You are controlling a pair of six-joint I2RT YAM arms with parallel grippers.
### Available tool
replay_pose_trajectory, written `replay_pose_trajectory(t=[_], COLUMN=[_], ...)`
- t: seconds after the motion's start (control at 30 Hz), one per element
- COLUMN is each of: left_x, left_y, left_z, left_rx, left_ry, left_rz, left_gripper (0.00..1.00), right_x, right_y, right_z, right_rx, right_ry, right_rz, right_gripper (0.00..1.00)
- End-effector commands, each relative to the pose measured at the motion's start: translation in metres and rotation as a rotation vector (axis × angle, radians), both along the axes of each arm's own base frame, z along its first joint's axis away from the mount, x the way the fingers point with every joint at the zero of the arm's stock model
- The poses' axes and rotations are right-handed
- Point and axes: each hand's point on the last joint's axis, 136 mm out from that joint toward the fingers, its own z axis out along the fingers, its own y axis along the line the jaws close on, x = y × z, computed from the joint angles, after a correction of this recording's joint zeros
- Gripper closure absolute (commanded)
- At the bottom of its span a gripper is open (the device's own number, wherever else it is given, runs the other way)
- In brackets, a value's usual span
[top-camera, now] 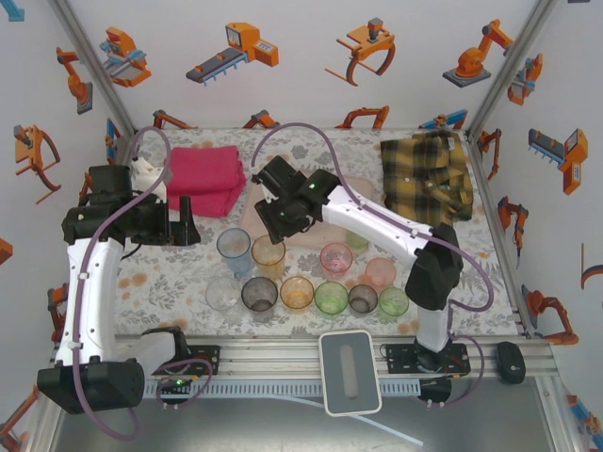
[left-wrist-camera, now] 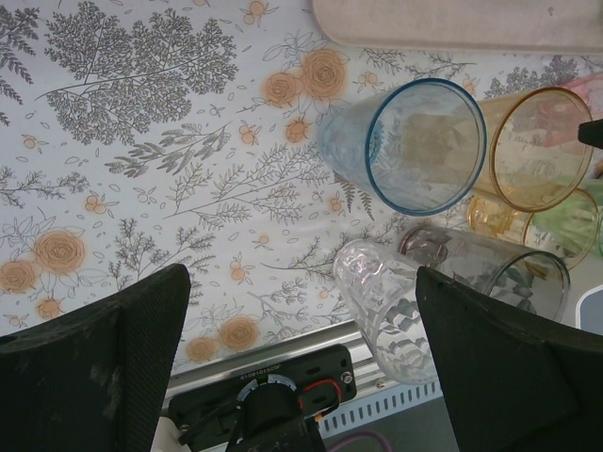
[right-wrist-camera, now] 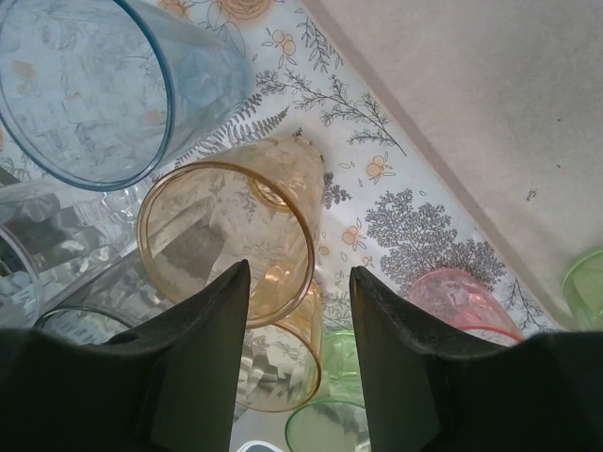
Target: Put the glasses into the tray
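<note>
The robot's right gripper is just above the orange glass's rim, so it will lower astride that rim and close next.
Several tinted glasses stand in a cluster on the floral table. Among them are a blue glass [top-camera: 234, 245], an orange glass [top-camera: 268, 254], a clear glass [top-camera: 223, 293], a grey glass [top-camera: 259, 294] and a pink glass [top-camera: 336, 256]. The pale pink tray [top-camera: 247, 221] lies behind them, mostly under my right arm. My right gripper [right-wrist-camera: 297, 278] hangs open over the orange glass [right-wrist-camera: 221, 235]; that glass's rim edge shows in the gap, ungripped. Left of the cluster, my left gripper [left-wrist-camera: 301, 278] stands wide open, with the clear glass [left-wrist-camera: 386, 311] near its right finger [left-wrist-camera: 509, 367].
A folded magenta towel [top-camera: 204, 177] lies at the back left and a yellow-black plaid shirt [top-camera: 426, 174] at the back right. A grey-white device [top-camera: 350, 372] sits on the front rail. The tray's edge [left-wrist-camera: 462, 24] runs just behind the blue glass [left-wrist-camera: 424, 141].
</note>
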Motion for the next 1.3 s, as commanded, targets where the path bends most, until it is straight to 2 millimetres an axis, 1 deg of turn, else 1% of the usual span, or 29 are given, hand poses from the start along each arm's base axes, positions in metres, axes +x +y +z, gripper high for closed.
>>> replay_pose_trajectory(t=[0.0,0.1,0.3,0.5,0.7,0.77,0.9,1.07,1.27], left_x=[-0.004,-0.005,-0.005,-0.006,-0.007,-0.007,-0.007,-0.006,-0.007], left_y=[-0.002,-0.002,-0.002,-0.003,-0.004,-0.003,-0.004,-0.004,-0.004], left_z=[0.005,0.005,0.004,0.004,0.003,0.003,0.003,0.004,0.004], left_rx=[-0.014,-0.015,-0.018,-0.02,-0.022,-0.022,-0.023,-0.024,-0.023], left_ry=[-0.012,-0.012,-0.014,-0.017,-0.016,-0.015,-0.015,-0.017,-0.019], left_rz=[-0.012,-0.013,-0.012,-0.015,-0.018,-0.017,-0.016,-0.016,-0.016], left_gripper=[0.03,0.03,0.03,0.03,0.03,0.03,0.03,0.03,0.03], right_x=[0.001,0.001,0.006,0.009,0.011,0.01,0.011,0.012,0.015], right_y=[0.002,0.0,0.0,0.0,-0.006,-0.007,-0.01,-0.013,-0.014], right_z=[-0.007,-0.015,-0.026,-0.037,-0.043,-0.044,-0.041,-0.036,-0.024], right_rx=[-0.019,-0.042,-0.069,-0.104,-0.137,-0.141,-0.153,-0.169,-0.158], right_ry=[0.002,0.007,0.005,0.008,0.003,0.005,-0.007,-0.025,-0.048], right_rz=[-0.015,-0.02,-0.028,-0.036,-0.044,-0.042,-0.042,-0.036,-0.04], right_gripper=[0.55,0.56,0.59,0.65,0.71,0.77,0.83,0.93,0.97])
